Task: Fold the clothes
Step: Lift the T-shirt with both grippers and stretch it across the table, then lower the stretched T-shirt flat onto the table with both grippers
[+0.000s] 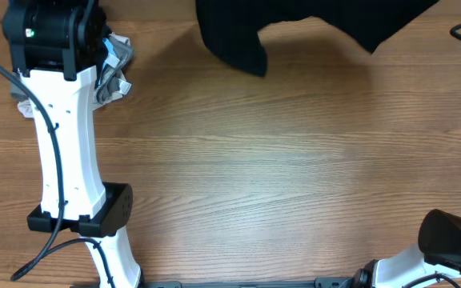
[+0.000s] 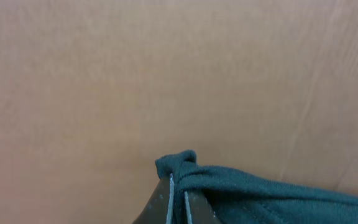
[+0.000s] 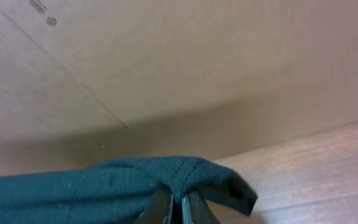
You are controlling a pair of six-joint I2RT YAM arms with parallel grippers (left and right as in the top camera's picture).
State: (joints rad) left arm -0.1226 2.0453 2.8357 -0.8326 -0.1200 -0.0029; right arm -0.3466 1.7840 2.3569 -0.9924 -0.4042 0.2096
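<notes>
I should lower my left gripper next while pulling it back, so the hanging T-shirt spreads over clear wood before I let go. The tabletop below and behind it is bare.
The clothes, a dark teal T-shirt (image 1: 238, 36), hang bunched along the far edge of the table, running off the top of the overhead view. In the left wrist view my left gripper (image 2: 178, 186) is shut on a gathered fold of the dark fabric (image 2: 260, 193), which trails off to the right. In the right wrist view my right gripper (image 3: 179, 202) is shut on a stitched hem of the same fabric (image 3: 73, 186), a loose corner sticking out to its right. Neither pair of fingers shows in the overhead view.
Crumpled grey and light-blue garments (image 1: 114, 68) lie by the left arm (image 1: 62, 144) at the far left. The right arm's base (image 1: 446, 248) is at the near right corner. A brown cardboard wall (image 2: 166, 74) fills the background of both wrist views. The wooden table (image 1: 294, 160) spreads below.
</notes>
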